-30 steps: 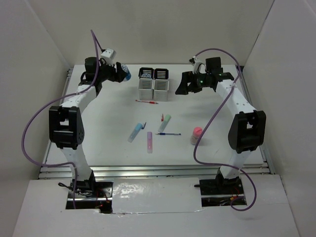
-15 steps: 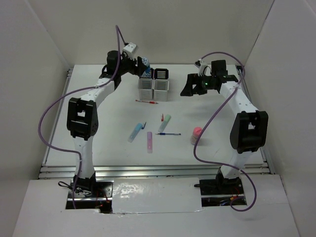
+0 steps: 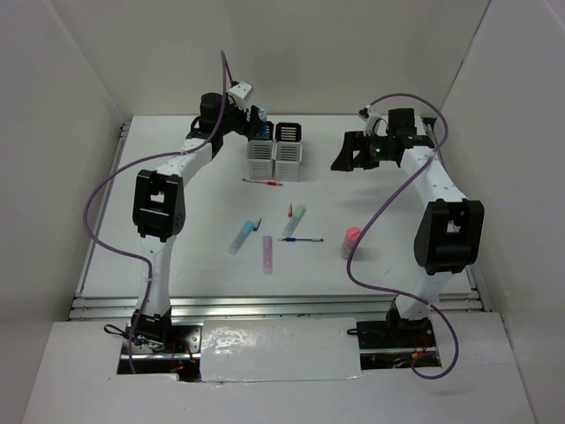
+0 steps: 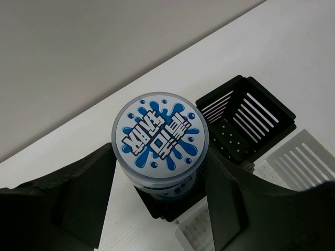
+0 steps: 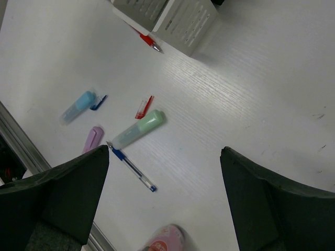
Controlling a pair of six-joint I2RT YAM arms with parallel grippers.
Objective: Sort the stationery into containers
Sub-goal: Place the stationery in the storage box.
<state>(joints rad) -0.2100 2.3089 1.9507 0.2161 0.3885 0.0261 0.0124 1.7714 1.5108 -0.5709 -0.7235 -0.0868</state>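
The blue round tub (image 4: 160, 137) goes down into the black cup (image 4: 175, 203) beneath next and my left gripper releases it, since that cup stands just below my gripper.
My left gripper (image 3: 257, 125) is shut on a blue round tub (image 4: 160, 137) with a splash-print lid, its fingers (image 4: 86, 193) pressed against both sides. The tub hangs just over the back-left black cup (image 4: 166, 205) of the containers (image 3: 275, 150). My right gripper (image 3: 346, 155) hovers open and empty to the right of the block. Below it lie a green stick (image 5: 138, 129), a blue pen (image 5: 132, 168), a purple stick (image 5: 93, 138), a blue stick (image 5: 77, 106), a red pen (image 5: 146, 41) and a pink-capped tube (image 5: 165, 240).
The second black cup (image 4: 246, 119) and a white cup (image 4: 306, 159) stand beside the one under the tub. A small red piece (image 3: 290, 210) lies by the green stick. White walls enclose the table on three sides.
My left arm has swung right from the far-left back corner, carrying the tub to the back-left black cup. My right gripper has drifted slightly right, still open.
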